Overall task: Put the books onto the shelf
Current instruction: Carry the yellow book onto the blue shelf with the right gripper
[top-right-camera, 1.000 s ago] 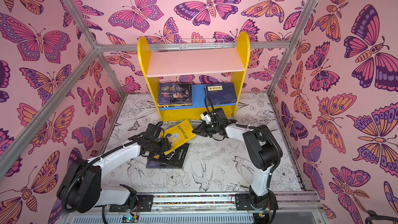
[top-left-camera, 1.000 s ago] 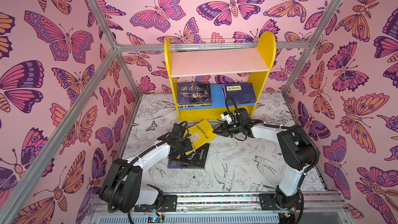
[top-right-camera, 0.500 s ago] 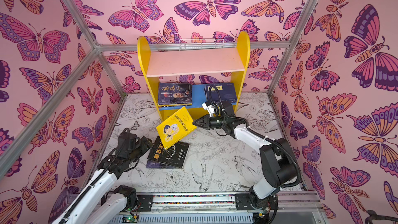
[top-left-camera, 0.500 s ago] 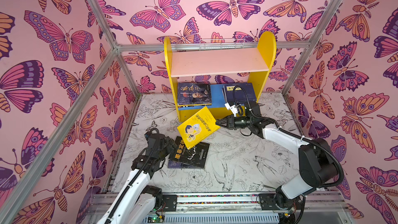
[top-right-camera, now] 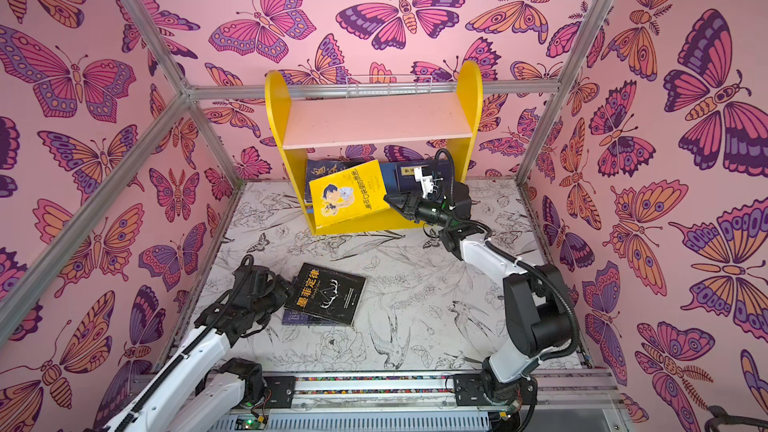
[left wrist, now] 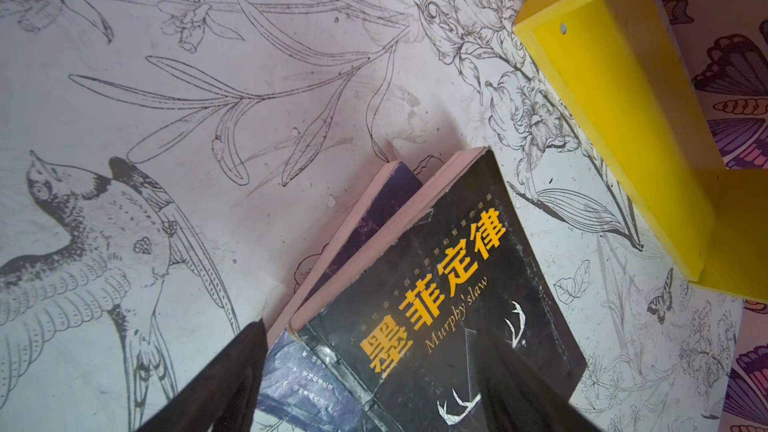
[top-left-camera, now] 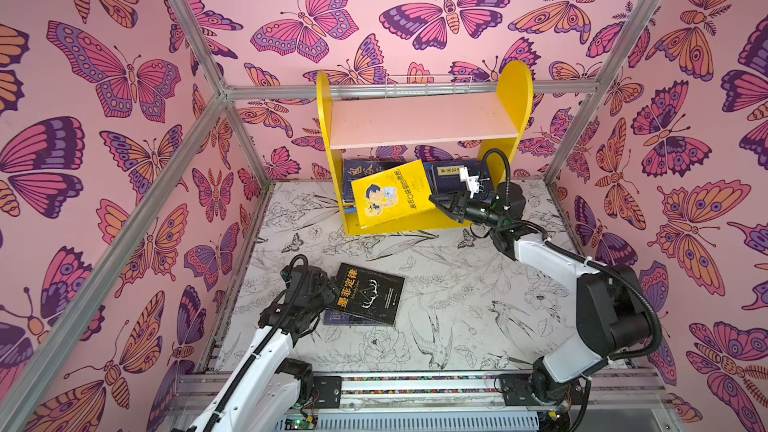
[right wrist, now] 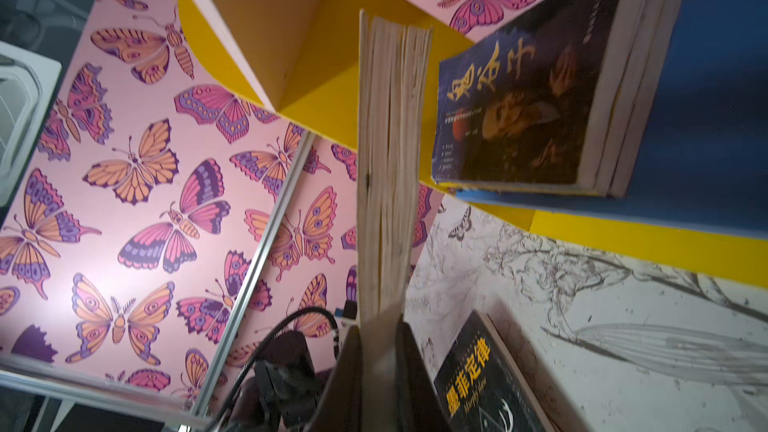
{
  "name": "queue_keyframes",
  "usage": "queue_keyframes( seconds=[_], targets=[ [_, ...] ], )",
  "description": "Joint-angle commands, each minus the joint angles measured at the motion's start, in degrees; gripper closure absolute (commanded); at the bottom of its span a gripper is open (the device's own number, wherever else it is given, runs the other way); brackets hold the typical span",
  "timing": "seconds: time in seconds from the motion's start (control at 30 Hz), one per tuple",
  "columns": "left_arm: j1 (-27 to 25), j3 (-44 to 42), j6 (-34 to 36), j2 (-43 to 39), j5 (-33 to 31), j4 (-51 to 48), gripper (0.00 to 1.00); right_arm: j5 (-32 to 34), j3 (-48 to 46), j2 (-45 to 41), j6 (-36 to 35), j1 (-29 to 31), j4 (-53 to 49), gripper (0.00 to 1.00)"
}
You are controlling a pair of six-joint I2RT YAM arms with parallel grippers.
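Note:
My right gripper carries the yellow book outward into the lower opening next, levels it over the dark book (top-left-camera: 366, 168) (right wrist: 524, 104) and releases it, because it still hangs tilted outside.
My right gripper (top-left-camera: 436, 201) (top-right-camera: 390, 200) (right wrist: 380, 326) is shut on one edge of a yellow book with a cartoon boy (top-left-camera: 388, 197) (top-right-camera: 349, 197). It holds the book tilted in the air in front of the shelf's (top-left-camera: 515, 89) (top-right-camera: 469, 89) lower opening. The right wrist view shows the book's page edge (right wrist: 390, 160). A dark book (top-left-camera: 365, 168) (right wrist: 519, 110) and a navy book (top-left-camera: 449, 172) lie on the blue lower board (right wrist: 706, 118). A black book with yellow characters (top-left-camera: 370, 292) (top-right-camera: 328, 292) (left wrist: 449, 284) lies on a navy book (left wrist: 299, 388) on the floor. My left gripper (top-left-camera: 322, 289) (top-right-camera: 282, 289) (left wrist: 374, 392) stands open at their left end.
The pale pink upper board (top-left-camera: 419, 118) has a wire rail (top-left-camera: 428, 85) behind it. Butterfly-patterned walls with metal frame bars (top-left-camera: 187, 147) close in the floor (top-left-camera: 457, 317) on three sides. The arm bases sit on a rail (top-left-camera: 415, 384) at the front.
My right gripper has lifted the yellow book off the floor stack and carried it back to the shelf's front. My left gripper drew back to the stack's left end.

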Motion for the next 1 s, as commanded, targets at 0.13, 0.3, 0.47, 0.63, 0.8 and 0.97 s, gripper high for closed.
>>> queue_keyframes(
  seconds=[0.13,0.3,0.47,0.63,0.8,0.97],
  targets=[
    [0.2,-2.1,0.3,-0.7,2.0,0.2,0.2,9.0,11.7,10.3,3.5,-0.2,6.1,1.0],
    [0.2,-2.7,0.7,-1.2,3.0,0.3,0.2,13.6,18.1,13.5,-1.3,1.2,-1.2,1.0],
    [0.3,-3.6,0.4,-1.8,3.1,0.3,0.2,14.0,23.5,16.5,-3.4,3.0,-7.9,1.0],
    [0.3,-4.2,0.4,-2.3,2.9,0.3,0.2,13.2,28.1,19.9,-4.2,4.9,-12.7,1.0],
    [0.3,-4.3,0.7,-2.3,3.0,0.3,0.2,14.1,29.9,22.0,-3.3,5.8,-12.9,1.0],
    [0.3,-4.6,0.7,-2.8,3.1,0.2,0.2,13.8,30.4,22.9,-3.1,6.2,-13.0,1.0]
  ],
)
